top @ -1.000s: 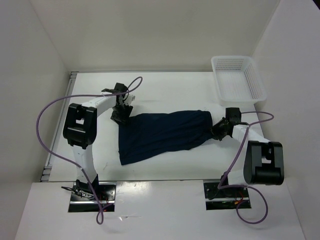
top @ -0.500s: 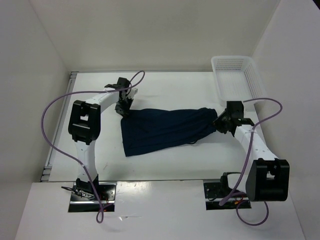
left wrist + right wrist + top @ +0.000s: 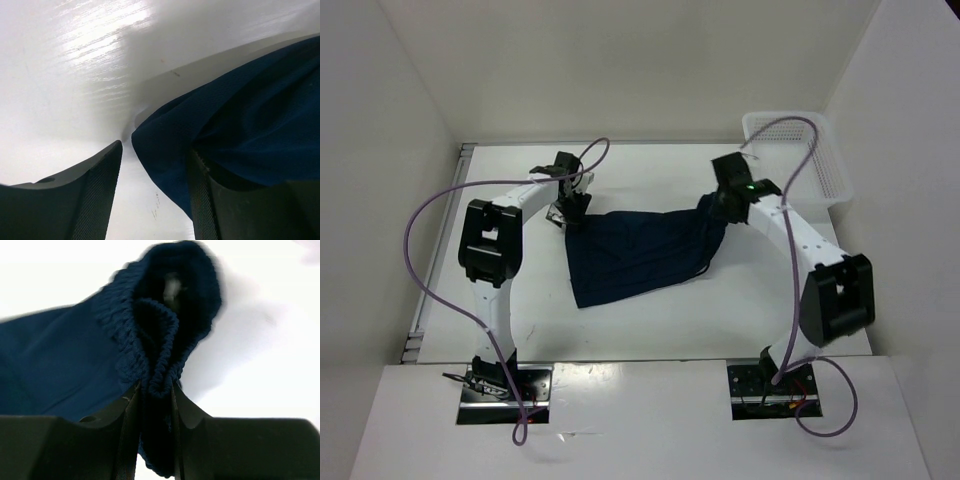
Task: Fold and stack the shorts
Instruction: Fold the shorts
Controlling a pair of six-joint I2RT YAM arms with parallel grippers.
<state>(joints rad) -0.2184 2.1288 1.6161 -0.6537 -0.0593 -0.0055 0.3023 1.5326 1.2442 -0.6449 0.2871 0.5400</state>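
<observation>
My right gripper next carries the shorts' waistband across and down, releasing it on the shorts' opposite end [image 3: 583, 252], as that's below the gripper, left in the top view.
The dark navy shorts [image 3: 635, 252] lie in the middle of the white table, with their right end raised. My right gripper [image 3: 725, 205] is shut on the gathered elastic waistband [image 3: 150, 345] and holds it above the table; in the right wrist view [image 3: 156, 385] the fabric fills the gap between the fingers. My left gripper [image 3: 572, 212] is at the shorts' far left corner. In the left wrist view [image 3: 156, 150] its jaws stand apart, and the fabric corner [image 3: 165, 145] lies between them against the right finger [image 3: 200, 200]. I see no drawstring, but a pale tag shows inside the waistband.
A white mesh basket [image 3: 820, 150] stands at the back right corner, partly behind the right arm's purple cable. Purple cables loop over both arms. White walls close in the table on the left, back and right.
My right gripper has lifted the waistband and carried it left and toward the back, so the shorts are shorter and bunched. My left gripper has shifted slightly toward the back.
</observation>
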